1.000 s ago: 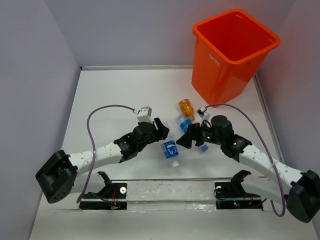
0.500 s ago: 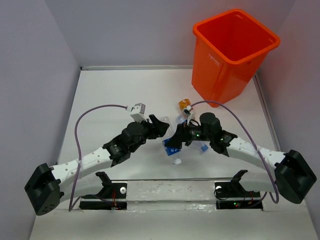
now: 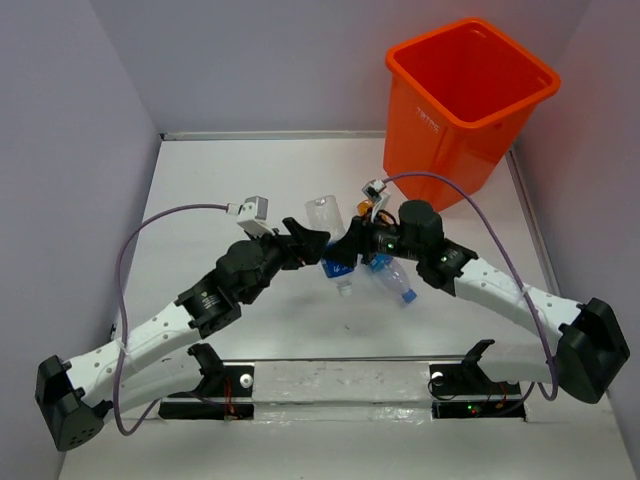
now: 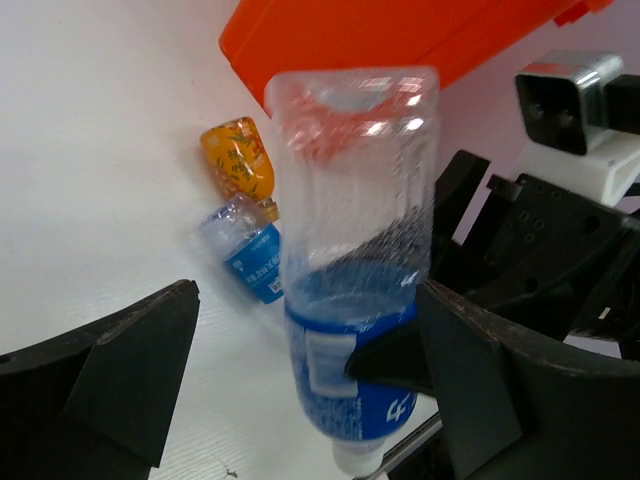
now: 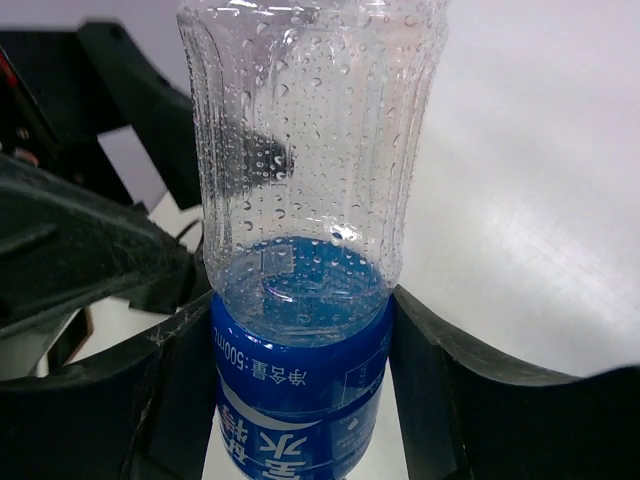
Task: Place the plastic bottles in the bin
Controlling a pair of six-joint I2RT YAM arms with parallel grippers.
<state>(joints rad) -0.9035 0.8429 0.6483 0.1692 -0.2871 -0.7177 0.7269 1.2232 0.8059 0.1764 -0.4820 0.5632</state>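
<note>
The robot's right gripper will next raise the bottle outward over the bin's opening and let go, since the bin's opening is outward of the gripper, to its right in the top view.
A clear plastic bottle with a blue label hangs cap down above the table. My right gripper is shut on its label, one finger pressed to each side. In the top view the right gripper meets my left gripper at this bottle. The left gripper is open wide around the same bottle, with a clear gap at its left finger. A blue-label bottle and an orange bottle lie on the table beyond. The orange bin stands at the back right.
The lying blue-label bottle is just under the right arm. Grey walls close in the white table on the left, back and right. Both arms cross the middle of the table, and the bin's side rises close behind the bottles.
My right gripper moved left onto the blue-label bottle, closed on it and raised it off the table. My left gripper opened, let go of it and drew back left.
</note>
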